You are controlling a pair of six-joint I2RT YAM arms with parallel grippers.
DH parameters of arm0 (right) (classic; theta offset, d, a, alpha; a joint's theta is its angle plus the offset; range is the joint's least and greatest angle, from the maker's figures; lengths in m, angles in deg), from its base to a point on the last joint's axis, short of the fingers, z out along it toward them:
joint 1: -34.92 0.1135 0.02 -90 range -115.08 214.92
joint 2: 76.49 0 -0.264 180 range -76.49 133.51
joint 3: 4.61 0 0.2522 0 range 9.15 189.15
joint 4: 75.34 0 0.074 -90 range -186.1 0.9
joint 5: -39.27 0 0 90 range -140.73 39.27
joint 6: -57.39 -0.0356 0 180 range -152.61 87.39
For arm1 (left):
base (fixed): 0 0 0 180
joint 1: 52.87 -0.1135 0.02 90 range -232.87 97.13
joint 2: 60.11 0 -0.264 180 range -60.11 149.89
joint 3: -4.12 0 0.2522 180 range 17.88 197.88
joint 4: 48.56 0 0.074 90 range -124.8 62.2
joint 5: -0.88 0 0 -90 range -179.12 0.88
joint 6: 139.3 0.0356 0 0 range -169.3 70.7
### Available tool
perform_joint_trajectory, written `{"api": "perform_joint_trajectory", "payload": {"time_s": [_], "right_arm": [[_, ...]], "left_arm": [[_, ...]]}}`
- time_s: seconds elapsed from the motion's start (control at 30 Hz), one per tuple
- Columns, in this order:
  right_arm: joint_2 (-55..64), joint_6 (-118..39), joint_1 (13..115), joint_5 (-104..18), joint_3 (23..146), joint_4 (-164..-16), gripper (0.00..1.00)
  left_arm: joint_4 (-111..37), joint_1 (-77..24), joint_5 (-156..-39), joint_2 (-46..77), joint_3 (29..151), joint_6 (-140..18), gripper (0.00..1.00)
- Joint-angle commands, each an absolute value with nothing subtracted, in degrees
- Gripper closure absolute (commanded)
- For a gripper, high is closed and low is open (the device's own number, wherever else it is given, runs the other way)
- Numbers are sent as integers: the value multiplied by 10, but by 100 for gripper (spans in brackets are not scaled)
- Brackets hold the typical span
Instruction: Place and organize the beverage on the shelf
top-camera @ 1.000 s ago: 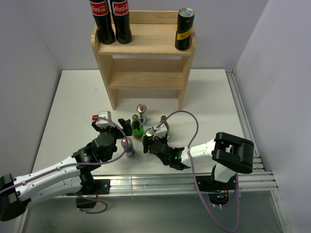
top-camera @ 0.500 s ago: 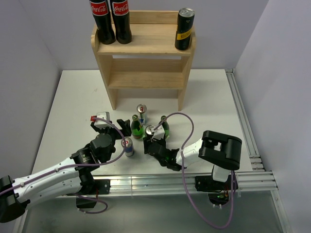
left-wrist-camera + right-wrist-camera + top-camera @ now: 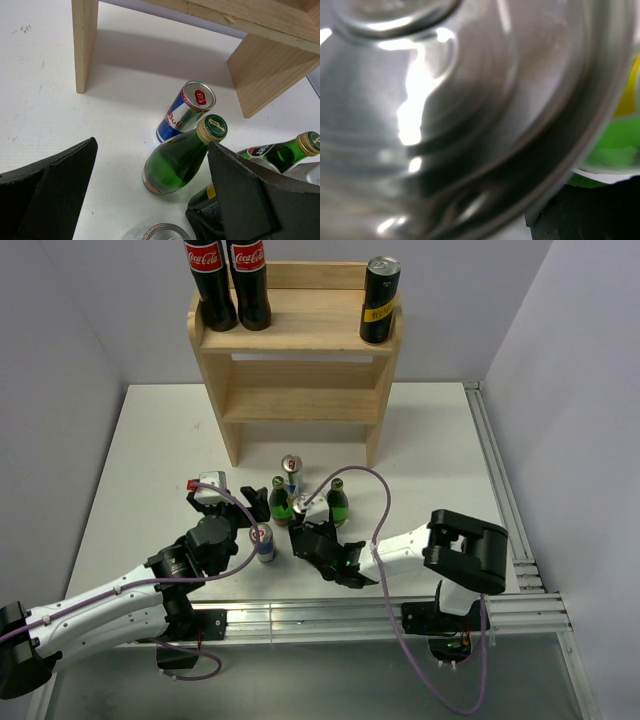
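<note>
My right gripper will next lift the silver-topped can outward and let go of it in the top level's free spot beside the black can (image 3: 379,302), because that spot is above and outward.
The wooden shelf (image 3: 300,405) stands at the back with two cola bottles (image 3: 228,285) and a black can (image 3: 379,302) on its top tier. On the table are a Red Bull can (image 3: 291,472) (image 3: 192,107), two green bottles (image 3: 281,502) (image 3: 338,503) and a second blue can (image 3: 263,540). My left gripper (image 3: 256,515) (image 3: 152,195) is open, with that blue can's top (image 3: 157,232) low between its fingers and a green bottle (image 3: 177,160) ahead. My right gripper (image 3: 304,527) is close around a silver-topped can (image 3: 303,508), whose lid (image 3: 445,100) fills the right wrist view.
The shelf's two front legs (image 3: 84,45) (image 3: 265,70) stand just behind the drinks. The other green bottle (image 3: 280,152) leans in at the right of the left wrist view. A metal rail (image 3: 500,480) runs along the table's right edge. The one lower shelf tier holds nothing.
My right arm has swung left and drawn in around the silver-topped can, which shifted slightly left. The right green bottle now shows fully. The left arm has barely moved.
</note>
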State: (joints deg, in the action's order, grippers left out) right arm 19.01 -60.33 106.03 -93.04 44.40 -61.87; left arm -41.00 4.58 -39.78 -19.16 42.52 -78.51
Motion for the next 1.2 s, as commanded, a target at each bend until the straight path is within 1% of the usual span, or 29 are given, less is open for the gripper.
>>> {"api": "perform_joint_trajectory", "payload": {"time_s": [0.0, 0.13, 0.17, 0.23, 0.27, 0.33, 0.43, 0.5, 0.53, 0.63, 0.67, 0.7, 0.73, 0.83, 1.17], "right_arm": [[101, -594, 1087, -1006, 534, -701, 100], [31, -570, 1102, -1038, 601, -817, 100], [8, -564, 1102, -1044, 634, -835, 100], [-8, -534, 1102, -1059, 671, -885, 100], [-15, -523, 1100, -1064, 719, -907, 100], [-15, -485, 1089, -1061, 770, -959, 100], [2, -457, 1063, -1020, 907, -1026, 100], [15, -436, 1022, -984, 962, -1050, 100], [33, -427, 1010, -973, 1023, -1074, 100], [71, -394, 961, -942, 1127, -1136, 100], [105, -390, 950, -938, 1203, -1155, 100], [122, -380, 927, -923, 1240, -1171, 100], [139, -377, 915, -916, 1305, -1201, 100], [189, -368, 884, -899, 1379, -1222, 100], [267, -370, 822, -874, 1449, -1224, 100]], "left_arm": [[-420, 43, -399, -199, 427, -785, 1], [-418, 43, -402, -200, 428, -786, 1], [-417, 43, -402, -200, 428, -787, 1], [-414, 43, -401, -203, 429, -788, 1], [-413, 43, -401, -206, 428, -789, 1], [-410, 43, -401, -209, 428, -791, 1], [-410, 43, -403, -216, 428, -790, 1], [-407, 43, -404, -218, 428, -790, 1], [-404, 43, -404, -219, 428, -791, 1], [-399, 43, -403, -222, 428, -793, 1], [-398, 43, -403, -225, 428, -794, 1], [-397, 43, -404, -227, 428, -794, 1], [-397, 43, -404, -228, 428, -794, 1], [-395, 43, -404, -236, 427, -794, 1], [-391, 43, -408, -249, 423, -795, 1]]}}
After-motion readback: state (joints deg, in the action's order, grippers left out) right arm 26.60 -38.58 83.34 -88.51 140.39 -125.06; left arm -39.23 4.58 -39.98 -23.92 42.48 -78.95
